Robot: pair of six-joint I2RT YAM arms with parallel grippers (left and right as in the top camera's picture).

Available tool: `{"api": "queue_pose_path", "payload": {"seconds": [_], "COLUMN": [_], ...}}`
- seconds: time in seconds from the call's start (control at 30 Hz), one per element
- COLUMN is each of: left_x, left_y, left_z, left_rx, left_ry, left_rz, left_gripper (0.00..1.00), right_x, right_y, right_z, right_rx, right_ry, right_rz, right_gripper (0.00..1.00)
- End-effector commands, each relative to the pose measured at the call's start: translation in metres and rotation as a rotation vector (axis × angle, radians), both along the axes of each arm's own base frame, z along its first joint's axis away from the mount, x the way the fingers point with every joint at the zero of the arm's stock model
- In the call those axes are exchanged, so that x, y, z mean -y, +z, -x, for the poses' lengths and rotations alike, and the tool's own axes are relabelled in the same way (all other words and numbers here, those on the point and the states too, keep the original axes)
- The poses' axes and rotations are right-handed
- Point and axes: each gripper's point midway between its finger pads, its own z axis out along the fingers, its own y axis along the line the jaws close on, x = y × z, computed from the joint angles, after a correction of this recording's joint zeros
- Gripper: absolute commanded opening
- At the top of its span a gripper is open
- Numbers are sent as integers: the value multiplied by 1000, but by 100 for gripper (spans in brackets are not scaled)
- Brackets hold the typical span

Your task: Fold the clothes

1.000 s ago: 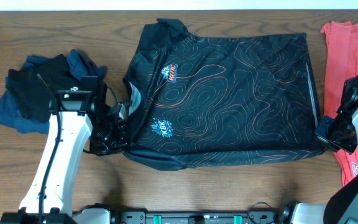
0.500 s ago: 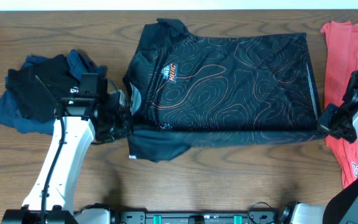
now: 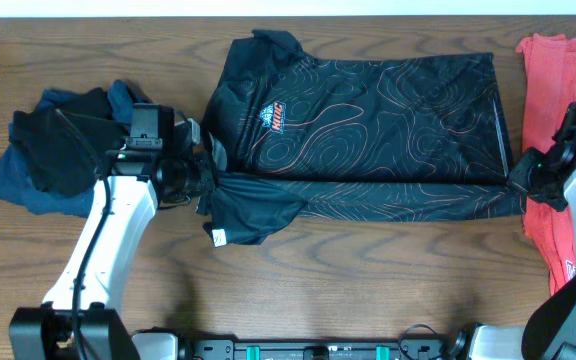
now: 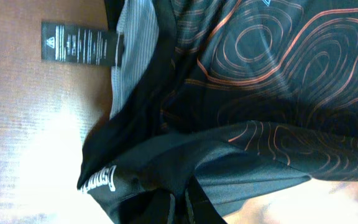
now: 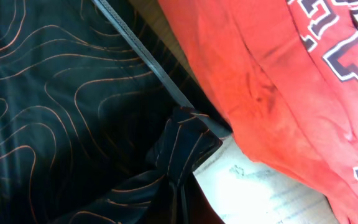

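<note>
The hem corner's pinched fold is still raised, so my right gripper next needs to go down slightly outward onto the near end of the grey stripe [image 3: 507,166] [image 5: 180,98] and release the hem corner.
The black jersey [image 3: 368,120] with thin orange contour lines lies spread across the middle of the table, its near edge lifted and folded back toward the far side. My left gripper [image 3: 200,178] is shut on the jersey's fabric by the collar and sleeve, at the left end of the fold. In the left wrist view the pinched cloth [image 4: 185,186] bunches between the dark fingers, white lettering beside it. My right gripper [image 3: 524,182] is shut on the jersey's hem corner [image 5: 185,149] at the right end. The near sleeve [image 3: 253,212] hangs below the fold line.
A heap of dark blue and black clothes [image 3: 58,145] lies at the left, behind my left arm. A red shirt [image 3: 548,90] with printed lettering lies at the right edge, under and beside my right gripper. Bare wooden table [image 3: 368,270] runs along the front.
Both grippers have carried the jersey's near edge away from the front, toward the far side, so the lower part now folds over the upper. The second chest logo is now covered.
</note>
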Motion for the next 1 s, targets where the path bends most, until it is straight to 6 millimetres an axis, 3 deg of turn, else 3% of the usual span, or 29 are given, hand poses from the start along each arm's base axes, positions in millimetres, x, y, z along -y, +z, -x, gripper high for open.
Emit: {"api": "queue_pose_path", "payload": {"seconds": [0.0, 0.47, 0.77, 0.8, 0.83, 0.87, 0.97], "left_x": [-3, -2, -1, -1, -1, -1, 3], "left_y": [-8, -37, -50, -51, -50, -49, -39], "left_z": [-10, -46, -62, -65, -66, -68, -70], "left_rx": [6, 54, 82, 89, 98, 105, 129], "left_ry": [15, 15, 16, 16, 16, 16, 5], "left_rz": [-9, -7, -5, -5, -5, -4, 19], "left_gripper": [6, 6, 6, 10, 29, 40, 45], "right_x": [-4, 3, 9, 9, 10, 9, 8], "right_y": [-13, -50, -50, -50, -49, -49, -50], "right_z": [-6, -26, -42, -44, -45, -46, -46], "right_rx": [-20, -37, 23, 31, 35, 38, 39], "right_ry": [11, 12, 13, 13, 14, 15, 18], "right_rz": [-9, -16, 6, 9, 10, 9, 0], "right_gripper": [3, 2, 4, 7, 13, 21, 34]}}
